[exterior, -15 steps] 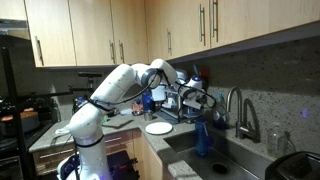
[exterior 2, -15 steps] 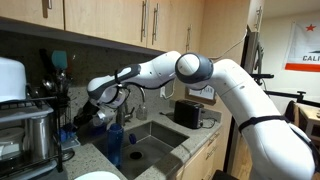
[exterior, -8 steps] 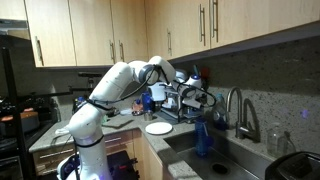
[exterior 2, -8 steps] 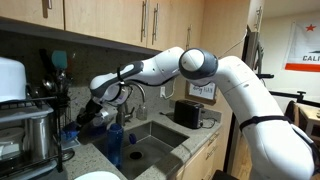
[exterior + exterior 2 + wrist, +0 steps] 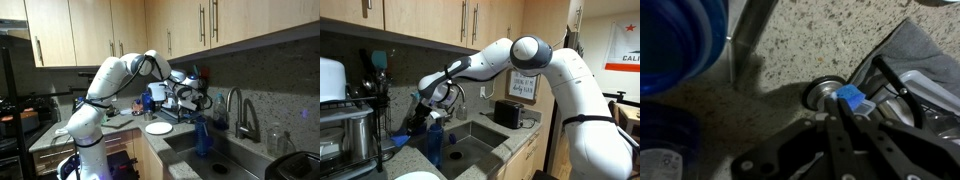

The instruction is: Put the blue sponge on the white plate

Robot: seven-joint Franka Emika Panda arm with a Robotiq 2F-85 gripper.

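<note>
My gripper should carry the blue sponge back over the white plate [image 5: 158, 128], lower to its surface and release, because the plate lies empty nearer my base.
The blue sponge [image 5: 849, 98] is a small blue block that shows in the wrist view at the tips of my gripper [image 5: 837, 108], whose two fingers are closed together on it just above the speckled counter. In both exterior views the gripper [image 5: 190, 112] [image 5: 421, 121] is held up above the counter near the sink faucet, and the sponge shows at its tips in the second one. The white plate [image 5: 158, 128] lies flat on the counter nearer the front, well apart from the gripper. A white rim at the bottom edge of an exterior view [image 5: 420, 176] may be the same plate.
A tall blue bottle [image 5: 204, 135] [image 5: 433, 141] stands by the sink. A silver metal cup [image 5: 157, 95] [image 5: 680, 40] stands behind the plate. A metal faucet [image 5: 236, 110], a grey cloth [image 5: 912, 50] and a round metal fitting [image 5: 824, 93] are near the gripper. Cabinets hang above.
The arm's elbow has risen and the wrist has shifted a little toward the sink. The gripper has stayed low at the back of the counter.
</note>
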